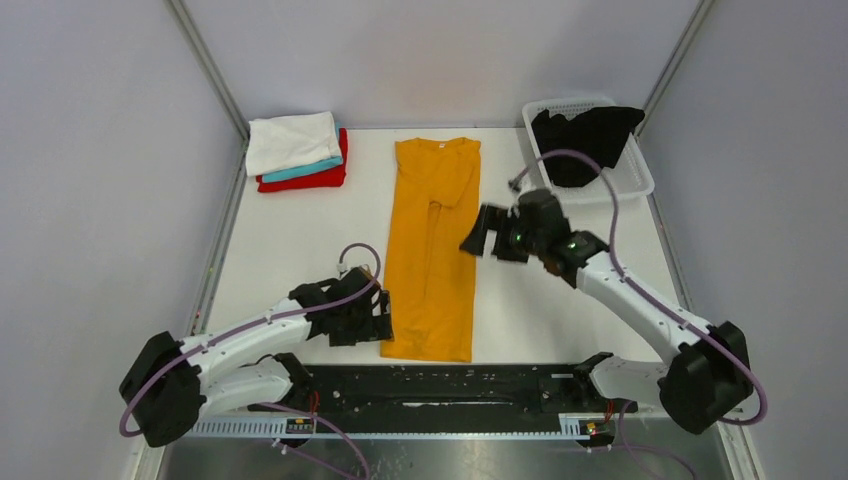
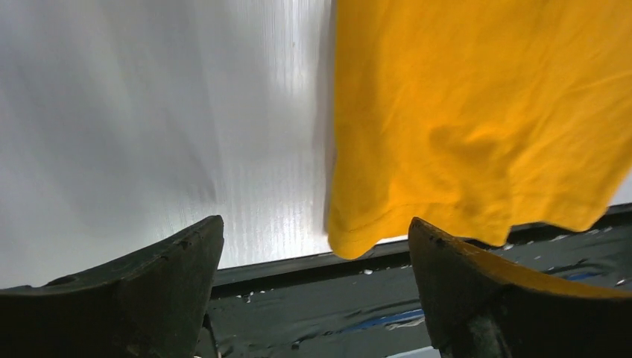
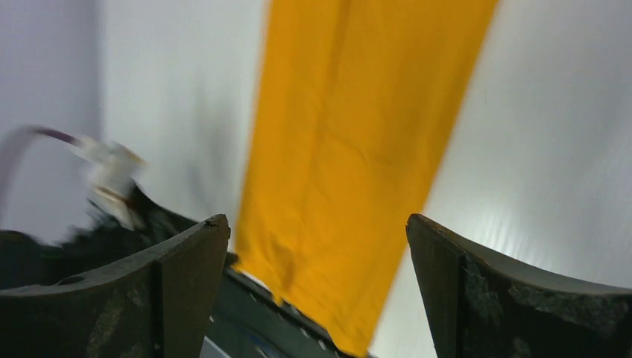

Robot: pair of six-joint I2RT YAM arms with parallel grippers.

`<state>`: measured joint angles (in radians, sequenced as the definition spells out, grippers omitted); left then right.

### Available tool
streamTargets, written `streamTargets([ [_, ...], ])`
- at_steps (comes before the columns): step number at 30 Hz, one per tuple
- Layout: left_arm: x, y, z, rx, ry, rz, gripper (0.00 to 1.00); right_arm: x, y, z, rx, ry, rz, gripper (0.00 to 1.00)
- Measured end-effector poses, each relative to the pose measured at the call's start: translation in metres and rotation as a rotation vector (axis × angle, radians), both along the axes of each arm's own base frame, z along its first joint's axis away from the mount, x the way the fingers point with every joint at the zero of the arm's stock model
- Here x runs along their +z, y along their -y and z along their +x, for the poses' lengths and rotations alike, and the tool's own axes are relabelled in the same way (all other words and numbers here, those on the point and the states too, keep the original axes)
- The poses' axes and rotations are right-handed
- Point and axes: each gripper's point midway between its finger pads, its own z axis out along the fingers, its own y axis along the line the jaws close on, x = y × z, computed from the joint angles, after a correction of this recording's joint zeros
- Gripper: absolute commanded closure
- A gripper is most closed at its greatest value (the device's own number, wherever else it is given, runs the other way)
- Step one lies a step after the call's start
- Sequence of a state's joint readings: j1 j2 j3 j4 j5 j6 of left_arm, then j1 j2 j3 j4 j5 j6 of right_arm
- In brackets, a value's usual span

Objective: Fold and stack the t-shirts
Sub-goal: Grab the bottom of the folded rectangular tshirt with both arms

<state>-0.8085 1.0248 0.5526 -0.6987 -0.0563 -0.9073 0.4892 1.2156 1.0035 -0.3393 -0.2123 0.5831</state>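
The folded t-shirt's nearest hem corner is below my left gripper and to its right in the top view. I will lower the open fingers that way and close.
The mustard-orange t-shirt [image 1: 432, 250] lies flat in the middle of the table, folded lengthwise into a long strip, collar at the far end. It also shows in the left wrist view [image 2: 477, 112] and the right wrist view [image 3: 358, 149]. My left gripper [image 1: 372, 318] is open and empty beside the strip's near left corner. My right gripper [image 1: 490, 238] is open and empty, just right of the strip's middle. A folded stack of the white t-shirt [image 1: 292, 141], the teal t-shirt [image 1: 305, 171] and the red t-shirt [image 1: 312, 180] sits at the far left. The black t-shirt [image 1: 585, 140] lies crumpled in the basket.
The white lattice basket [image 1: 632, 178] stands at the far right corner. A black rail [image 1: 450, 385] runs along the near table edge, where the orange shirt's hem overhangs slightly. Grey walls close in the table on three sides.
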Motion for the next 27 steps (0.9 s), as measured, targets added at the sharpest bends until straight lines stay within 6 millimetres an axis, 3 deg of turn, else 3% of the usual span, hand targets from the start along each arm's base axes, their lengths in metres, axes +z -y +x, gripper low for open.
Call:
streamTargets([
  [1, -0.005, -0.001, -0.005, -0.013, -0.026, 0.005, 0.17, -0.023, 0.0, -0.016, 0.014, -0.054, -0.027, 0.07],
  [2, -0.011, -0.001, -0.01, -0.03, -0.05, 0.006, 0.22, -0.061, 0.002, -0.039, 0.031, -0.149, -0.073, 0.07],
  [4, -0.019, -0.001, -0.018, -0.049, -0.091, 0.005, 0.3, -0.11, 0.01, -0.077, 0.044, -0.3, -0.142, 0.1],
  [7, -0.018, 0.01, -0.019, -0.073, -0.107, -0.046, 0.39, -0.147, 0.02, -0.127, 0.069, -0.441, -0.216, 0.14],
  [14, -0.021, 0.04, -0.032, -0.131, -0.185, -0.205, 0.66, -0.145, -0.009, -0.171, 0.181, -0.436, -0.2, 0.23],
  [23, -0.025, 0.037, -0.04, -0.124, -0.218, -0.211, 0.87, -0.167, -0.012, -0.21, 0.228, -0.506, -0.236, 0.35],
  [25, -0.027, 0.036, -0.04, -0.122, -0.223, -0.204, 1.0, -0.171, -0.016, -0.212, 0.235, -0.513, -0.24, 0.41],
  [27, -0.027, 0.037, -0.04, -0.117, -0.229, -0.205, 1.0, -0.176, -0.019, -0.214, 0.238, -0.52, -0.245, 0.49],
])
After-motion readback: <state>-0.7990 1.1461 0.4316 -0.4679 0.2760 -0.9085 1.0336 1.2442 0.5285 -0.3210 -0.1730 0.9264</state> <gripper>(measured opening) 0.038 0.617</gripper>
